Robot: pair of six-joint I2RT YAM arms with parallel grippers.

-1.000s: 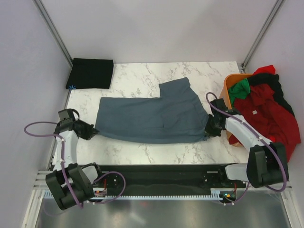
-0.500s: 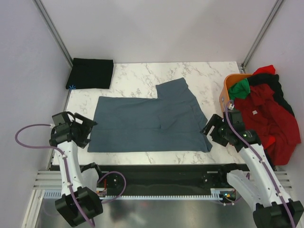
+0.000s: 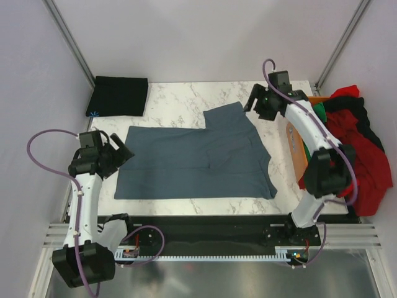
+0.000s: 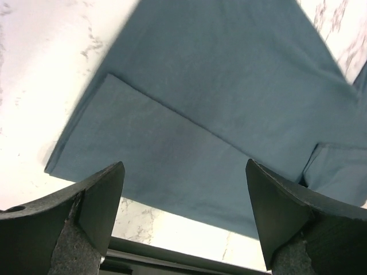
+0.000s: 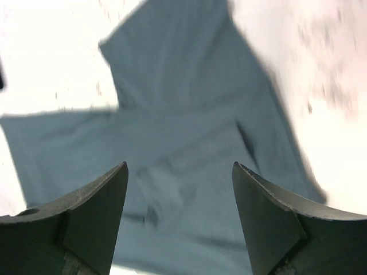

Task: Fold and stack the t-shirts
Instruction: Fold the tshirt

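Observation:
The sleeve's far corner [image 3: 240,104] is below my right gripper's open fingers and to their left in the top view, so I will bring that gripper down and across onto it next.
A blue-grey t-shirt [image 3: 198,158] lies flat on the marble table [image 3: 180,112], folded lengthwise, with one sleeve [image 3: 226,115] sticking out toward the back. My left gripper [image 3: 120,153] hovers open just off the shirt's left edge. In the left wrist view the left gripper [image 4: 183,166] is above the shirt [image 4: 218,86] with nothing between its fingers. My right gripper [image 3: 255,104] is open above the table's back right, beside the sleeve. The right wrist view, blurred, has the right gripper [image 5: 179,166] empty over the shirt [image 5: 172,74].
A folded black t-shirt [image 3: 118,95] lies at the back left corner. An orange basket [image 3: 295,144] at the right edge holds a pile of red, green and black shirts [image 3: 347,143]. Metal frame posts stand at both back corners.
Both grippers have opened and let go of the shirt's ends, which now lies flat. The right arm has swung to the back beside the sleeve. The left gripper has lifted slightly.

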